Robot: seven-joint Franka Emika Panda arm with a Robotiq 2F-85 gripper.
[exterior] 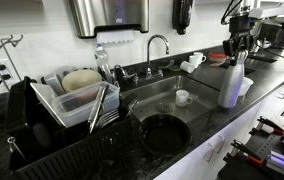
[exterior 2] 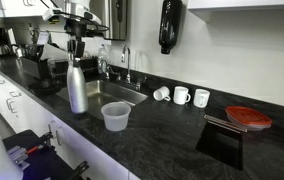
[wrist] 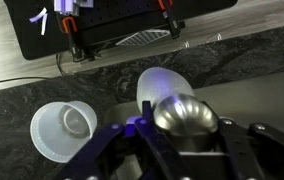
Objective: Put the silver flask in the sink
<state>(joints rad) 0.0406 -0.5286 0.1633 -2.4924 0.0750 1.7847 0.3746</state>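
My gripper carries the upright flask outward, lowers and releases it beside the white mug next, since the sink's open bottom lies outward and below.
The silver flask (exterior 2: 77, 90) hangs upright from my gripper above the dark counter at the sink's near edge; it also shows in an exterior view (exterior: 230, 85). My gripper (exterior 2: 77, 55) is straight above it, fingers down on either side of its cap. In the wrist view the rounded cap (wrist: 185, 115) fills the gap between the two fingers of the gripper (wrist: 187, 135), which look closed against it. The steel sink (exterior: 152, 95) with its curved faucet (exterior: 158, 45) lies beside the flask, also seen in an exterior view (exterior 2: 112, 92).
A clear plastic cup (exterior 2: 115, 116) stands on the counter next to the flask, also in the wrist view (wrist: 62, 130). A white mug (exterior: 183, 97) sits in the sink. Three white mugs (exterior 2: 181, 95) line the wall. A black dish rack (exterior: 42, 125) holds containers.
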